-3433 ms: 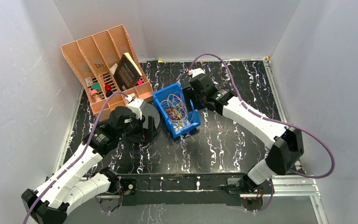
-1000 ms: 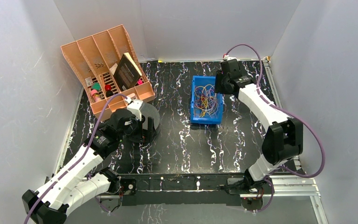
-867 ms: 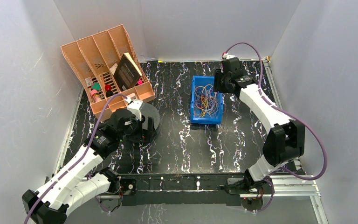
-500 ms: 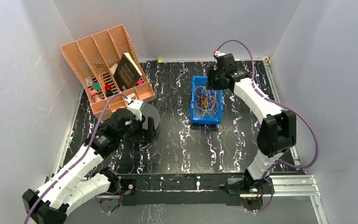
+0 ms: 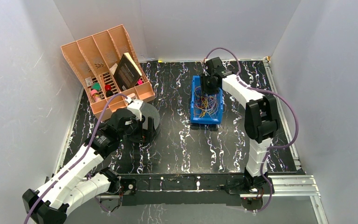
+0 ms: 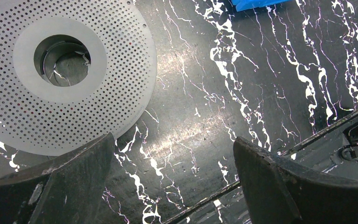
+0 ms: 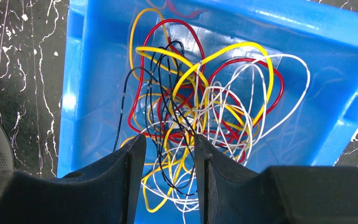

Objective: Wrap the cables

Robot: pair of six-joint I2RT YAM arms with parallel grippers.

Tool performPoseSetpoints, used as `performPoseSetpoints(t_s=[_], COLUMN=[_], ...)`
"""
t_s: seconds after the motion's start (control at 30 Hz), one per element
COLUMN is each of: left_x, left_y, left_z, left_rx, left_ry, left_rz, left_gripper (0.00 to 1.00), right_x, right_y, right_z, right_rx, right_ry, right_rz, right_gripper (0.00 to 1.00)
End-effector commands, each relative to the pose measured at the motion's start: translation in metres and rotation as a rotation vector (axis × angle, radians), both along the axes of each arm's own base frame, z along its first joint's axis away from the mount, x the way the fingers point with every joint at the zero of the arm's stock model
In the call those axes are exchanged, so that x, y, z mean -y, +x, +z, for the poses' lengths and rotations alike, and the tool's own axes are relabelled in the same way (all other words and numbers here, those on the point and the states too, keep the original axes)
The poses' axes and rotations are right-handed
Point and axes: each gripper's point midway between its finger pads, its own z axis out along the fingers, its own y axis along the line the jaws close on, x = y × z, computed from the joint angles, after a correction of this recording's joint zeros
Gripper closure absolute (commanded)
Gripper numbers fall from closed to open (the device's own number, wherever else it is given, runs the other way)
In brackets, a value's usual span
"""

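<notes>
My right gripper lowers its part-open fingers into the bin [image 5: 205, 120] around the thin black cable next, since that cable lies on top of the other wires.
The cables [image 7: 205, 107] are a loose tangle of yellow, red, white and black wires lying in a blue bin [image 7: 81, 84]. From above, the bin [image 5: 205, 120] sits at the table's middle back with the cables [image 5: 206, 103] inside. My right gripper [image 7: 170, 140] hangs over the bin's far end [image 5: 206, 86], its jaws part open. A few black, white and yellow strands run loosely through the gap, not pinched. My left gripper [image 6: 173, 140] stands wide open over bare table, with nothing between its fingers, just beside a grey perforated disc [image 6: 116, 70].
An orange divided rack [image 5: 102, 60] holding a dark book [image 5: 127, 70] and small coloured items leans at the back left. The perforated disc [image 5: 151, 116] lies left of the bin. A metal rail [image 5: 191, 179] runs along the near edge. White walls enclose the table.
The bin was turned and shifted right a few seconds ago. Over the last second my right gripper swung left from the bin's right side to above its far end. The left arm stayed put.
</notes>
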Motion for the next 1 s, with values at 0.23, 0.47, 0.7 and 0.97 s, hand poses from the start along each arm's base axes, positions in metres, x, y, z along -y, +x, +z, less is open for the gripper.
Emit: performPoseSetpoints(t_s=[0.23,0.47,0.7,0.97], left_x=[0.0,0.0,0.0,0.0], left_y=[0.002,0.002,0.003,0.003], left_z=[0.004,0.002,0.001,0.001], left_rx=[0.014,0.01,0.008,0.007], left_ry=[0.001,0.006,0.01,0.011], left_rz=[-0.002,-0.003,-0.002,-0.002], left_gripper=[0.02,0.02,0.02,0.02], right_x=[-0.008,-0.009,-0.009,-0.008], right_y=[0.017,0.012,0.01,0.008], right_z=[-0.001,-0.011,-0.021,-0.03], right_rx=[0.023,0.002,-0.018,-0.032], right_ry=[-0.008,-0.017,-0.03,-0.045], right_rz=[0.013,0.023,0.029,0.029], right_gripper=[0.53,0.57,0.58,0.59])
